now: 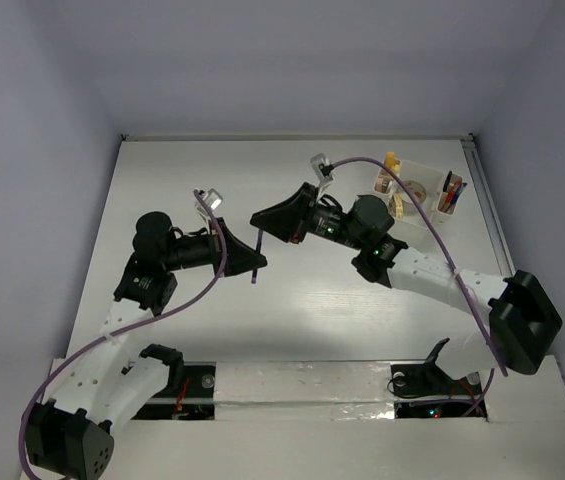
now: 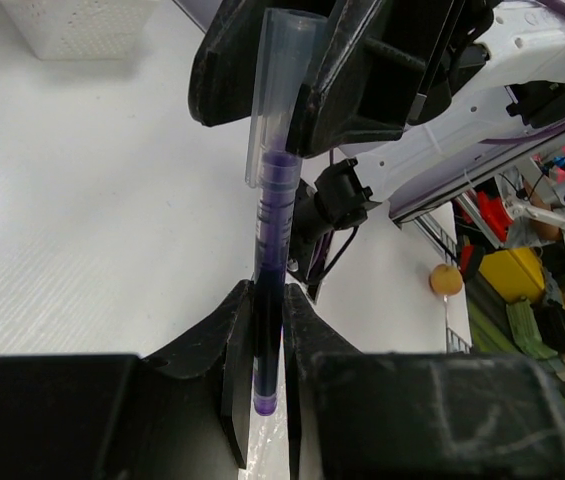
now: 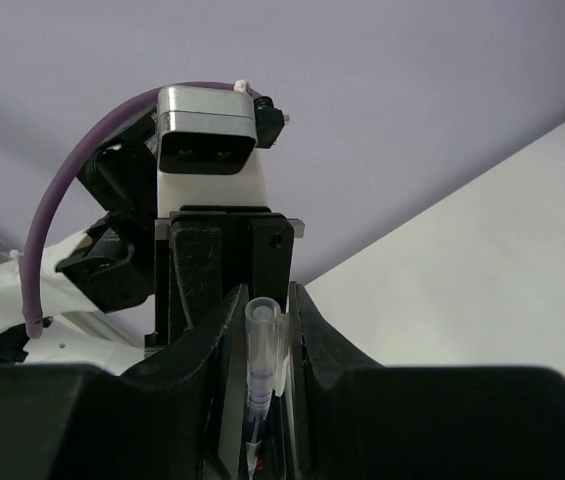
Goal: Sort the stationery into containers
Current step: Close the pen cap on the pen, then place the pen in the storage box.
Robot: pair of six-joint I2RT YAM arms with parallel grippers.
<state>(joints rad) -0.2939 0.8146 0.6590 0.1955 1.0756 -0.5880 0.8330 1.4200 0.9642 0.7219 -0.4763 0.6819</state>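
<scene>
I will swing the pen with my right gripper over the organizer's section with pens and let go, since that section is outward of my gripper, to its right in the top view.
A thin blue pen (image 2: 272, 220) with a clear cap hangs between both grippers over the middle of the table. My left gripper (image 2: 267, 290) is shut on its lower barrel. My right gripper (image 3: 262, 295) is closed round the capped end of the pen (image 3: 262, 340). In the top view the left gripper (image 1: 258, 262) and the right gripper (image 1: 259, 222) meet tip to tip, with the pen (image 1: 254, 275) as a thin dark line. The cream-white organizer (image 1: 425, 165) stands at the far right and holds tape rolls (image 1: 414, 187), pens (image 1: 450, 190) and a yellow block (image 1: 392, 160).
The organizer's perforated wall (image 2: 82, 25) shows at the top left of the left wrist view. The right arm's purple cable (image 1: 432, 225) arcs over the organizer. Off-table clutter (image 2: 522, 270) lies beyond the table's near edge.
</scene>
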